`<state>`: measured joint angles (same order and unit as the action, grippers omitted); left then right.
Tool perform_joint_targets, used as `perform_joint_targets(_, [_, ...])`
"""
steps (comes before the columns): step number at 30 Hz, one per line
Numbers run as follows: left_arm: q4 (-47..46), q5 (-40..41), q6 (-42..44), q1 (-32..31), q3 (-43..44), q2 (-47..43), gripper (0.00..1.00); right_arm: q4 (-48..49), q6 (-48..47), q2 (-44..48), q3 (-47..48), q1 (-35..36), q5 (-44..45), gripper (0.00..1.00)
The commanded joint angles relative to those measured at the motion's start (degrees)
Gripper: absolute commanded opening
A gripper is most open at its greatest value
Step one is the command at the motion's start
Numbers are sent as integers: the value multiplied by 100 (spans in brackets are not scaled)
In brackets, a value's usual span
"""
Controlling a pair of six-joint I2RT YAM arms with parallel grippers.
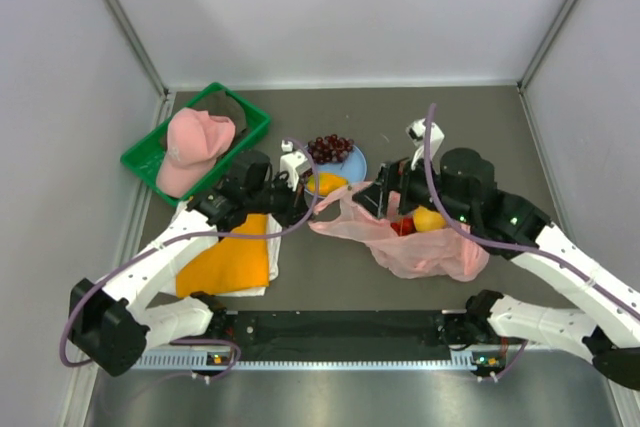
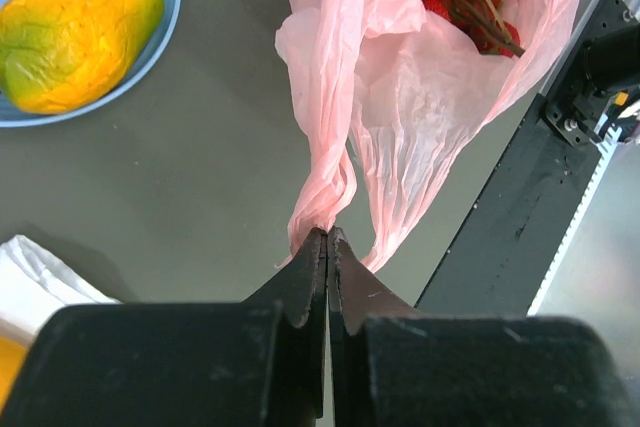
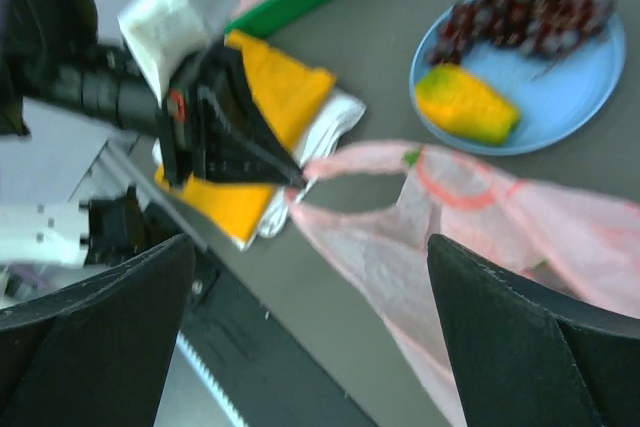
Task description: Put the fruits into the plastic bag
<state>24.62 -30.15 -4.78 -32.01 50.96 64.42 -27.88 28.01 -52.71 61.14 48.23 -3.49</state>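
My right gripper will next move outward and to the left in the top view, then go down onto the mango on the plate, because the mango is still outside the bag (image 1: 435, 247).
The pink plastic bag (image 1: 435, 247) lies crumpled right of centre, with a yellow lemon (image 1: 428, 219) and red fruits (image 1: 402, 227) showing through its mouth. My left gripper (image 2: 327, 237) is shut on a twisted handle loop of the bag (image 2: 400, 97), pulling it leftward. Dark grapes (image 1: 330, 147) and an orange-yellow mango (image 1: 325, 184) rest on the light blue plate (image 1: 357, 162). My right gripper (image 3: 310, 247) hangs open and empty above the bag (image 3: 450, 237), near its mouth. The mango (image 2: 75, 32) also appears on the plate at the top left of the left wrist view.
A green basket (image 1: 150, 152) holding a pink cap (image 1: 195, 142) sits at the back left. A folded orange cloth (image 1: 228, 257) on white fabric lies under the left arm. A black rail (image 1: 340, 327) runs along the near edge. Grey walls enclose the table.
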Motion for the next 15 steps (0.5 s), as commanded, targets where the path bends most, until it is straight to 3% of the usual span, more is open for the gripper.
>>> perform_joint_targets(1, [-177,-192,38,-7,-130,-272,0,47,-313,-336,853,-6,1024,99])
perform_joint_targets(8, [-142,-298,47,-7,-306,-527,0,-288,-437,-1767,2346,-621,779,99])
perform_joint_targets(15, [-159,-562,100,-16,-402,-633,0,-745,-1131,-3576,3614,-814,1183,99])
